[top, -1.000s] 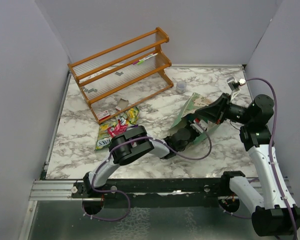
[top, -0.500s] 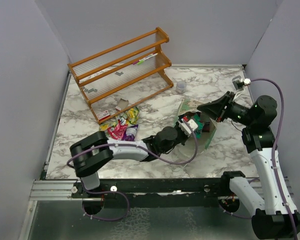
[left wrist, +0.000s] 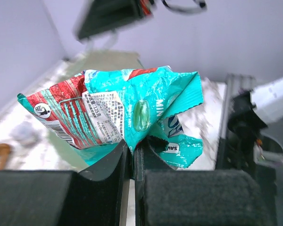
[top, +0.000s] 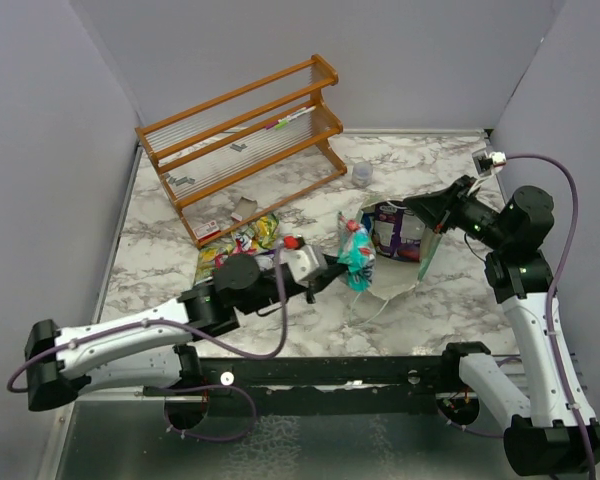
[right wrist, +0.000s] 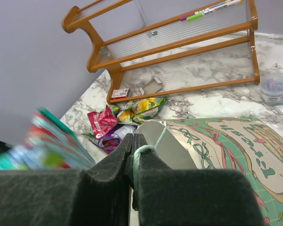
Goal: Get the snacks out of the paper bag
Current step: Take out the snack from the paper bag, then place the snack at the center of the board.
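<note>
Next, my left gripper swings to its left in the top view, lowers and releases the teal packet, as other packets lie piled below on that side.
My left gripper [top: 342, 264] is shut on a teal packet [top: 358, 255] and holds it above the table, just left of the paper bag [top: 420, 262]. The left wrist view shows the same teal and red packet [left wrist: 127, 113] pinched between the jaws [left wrist: 131, 150]. My right gripper [top: 412, 204] is shut on the bag's string handle [right wrist: 151, 143] and holds the mint-green bag [right wrist: 236, 146] up. A purple packet [top: 392, 228] shows inside the bag's mouth. Several packets [top: 238, 245], green-yellow, pink-red and purple, lie in a pile on the table; the right wrist view shows them [right wrist: 127, 115] too.
A wooden rack [top: 242, 135] stands at the back left with small tags and cards near it. A small grey cup [top: 363, 174] stands behind the bag. Grey walls close in the marble table [top: 160, 240] on the left, back and right.
My left arm has pulled back out of the bag to the left with the teal packet in its jaws. The right gripper has kept hold of the bag's handle and moved slightly to the back right.
</note>
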{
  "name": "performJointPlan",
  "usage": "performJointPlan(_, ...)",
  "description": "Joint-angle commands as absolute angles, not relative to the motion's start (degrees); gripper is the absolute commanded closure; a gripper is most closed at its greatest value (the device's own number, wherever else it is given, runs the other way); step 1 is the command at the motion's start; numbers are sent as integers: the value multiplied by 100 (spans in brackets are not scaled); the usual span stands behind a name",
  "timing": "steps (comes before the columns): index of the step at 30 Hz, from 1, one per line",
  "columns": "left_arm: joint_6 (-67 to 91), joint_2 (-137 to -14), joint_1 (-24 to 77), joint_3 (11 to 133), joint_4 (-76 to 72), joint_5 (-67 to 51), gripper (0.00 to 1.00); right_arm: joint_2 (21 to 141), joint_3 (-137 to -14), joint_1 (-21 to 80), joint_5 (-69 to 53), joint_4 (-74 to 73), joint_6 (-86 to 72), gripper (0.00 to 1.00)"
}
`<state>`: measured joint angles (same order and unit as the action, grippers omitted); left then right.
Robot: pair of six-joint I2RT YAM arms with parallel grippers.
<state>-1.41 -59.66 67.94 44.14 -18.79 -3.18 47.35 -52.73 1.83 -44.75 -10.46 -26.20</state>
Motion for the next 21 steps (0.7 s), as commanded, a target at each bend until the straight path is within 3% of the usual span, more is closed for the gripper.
performJointPlan(1,-768,-4764,6785,4339,-1521,1354,100,4743,-5409,203,-4141,-1230,-2372,98)
performJointPlan(6,-716,-4346,6776,3647,-2089,4316,100,4762,-5354,203,-4219,-1128,-2411,98)
performJointPlan(10,-178,-5164,6699,3800,-1045,6009,100,4759,-5385,210,-4238,-1187,-2382,98)
performJointPlan(15,1236,-6150,5906,4343,1062,5707,100,4760,-5377,211,-4256,-1217,-2370,98)
performJointPlan(21,1649,-6830,5290,4321,1262,5042,100,4748,-5350,207,-4350,-1138,-2428,98)
